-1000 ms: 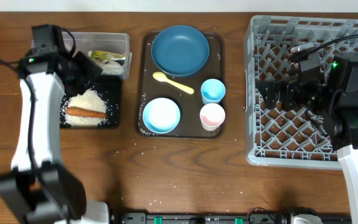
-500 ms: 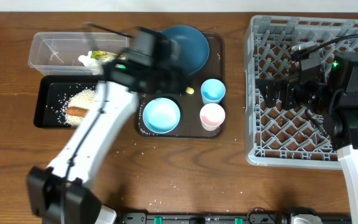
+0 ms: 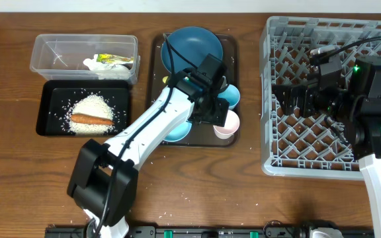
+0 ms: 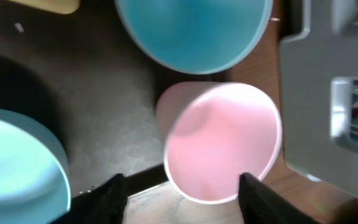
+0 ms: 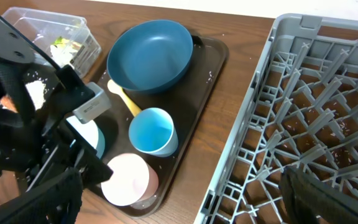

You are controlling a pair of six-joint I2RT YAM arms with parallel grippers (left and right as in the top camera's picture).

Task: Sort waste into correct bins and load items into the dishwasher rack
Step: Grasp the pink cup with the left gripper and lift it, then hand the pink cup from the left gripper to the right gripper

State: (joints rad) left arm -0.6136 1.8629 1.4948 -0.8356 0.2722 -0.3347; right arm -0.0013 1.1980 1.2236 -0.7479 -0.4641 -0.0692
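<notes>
The left gripper's open fingers are already on both sides of the pink cup's rim (image 3: 216,127) (image 4: 171,172) on the side by the light blue bowl, so the left gripper should lower onto the rim there.
My left gripper (image 3: 215,116) is open and hovers low over the pink cup (image 3: 229,125) on the brown serving tray (image 3: 156,73). In the left wrist view its fingers (image 4: 182,200) straddle the near rim of the pink cup (image 4: 219,140), with the light blue cup (image 4: 194,31) beyond and the light blue bowl (image 4: 11,162) to the left. The dark blue bowl (image 3: 190,45) sits at the tray's back. The spoon (image 5: 122,93) lies beside it. My right gripper (image 3: 290,99) is open and empty over the grey rack (image 3: 336,39).
The clear tub (image 3: 58,53) holds crumpled paper with a yellow-green wrapper (image 3: 108,63). The black tray (image 3: 50,92) in front of it holds rice (image 3: 96,104) and the carrot stick (image 3: 91,120). Loose rice grains lie on the table.
My left arm has swung right from the bins to the serving tray and now hangs over the pink cup. My right arm has not moved.
</notes>
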